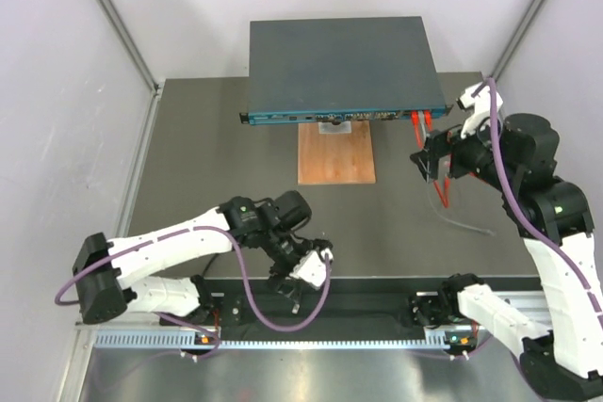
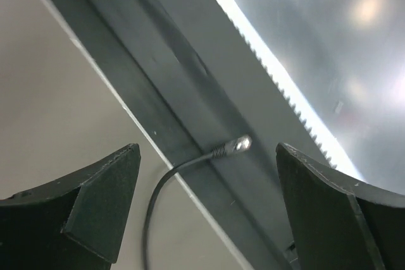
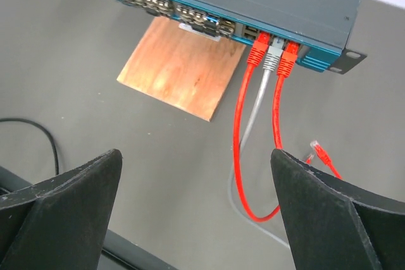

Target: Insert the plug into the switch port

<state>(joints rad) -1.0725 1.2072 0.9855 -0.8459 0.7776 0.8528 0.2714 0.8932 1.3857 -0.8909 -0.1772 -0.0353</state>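
Observation:
My open fingers have the black cable lying at a slant between them, so my left gripper needs to go down and turn next, with its fingers on both sides of the cable just behind its silvery plug.
The switch (image 1: 344,63) lies at the back of the table, its teal front face (image 3: 190,11) toward me. Three plugs sit in ports at its right end: a red plug (image 3: 256,50), a grey plug (image 3: 272,60) and another red plug (image 3: 286,60). A loose red plug (image 3: 323,152) lies on the table. My right gripper (image 3: 196,213) hangs open in front of these cables, holding nothing. My left gripper (image 2: 209,203) is open above the table's near edge, where a black cable's silvery plug (image 2: 239,145) rests on the dark rail between the fingers' lines, untouched.
A brown wooden board (image 1: 336,152) lies in front of the switch's middle. Red cable loops (image 1: 440,190) and a grey cable (image 1: 468,226) trail over the table at the right. A toothed metal strip (image 1: 283,338) runs along the near edge.

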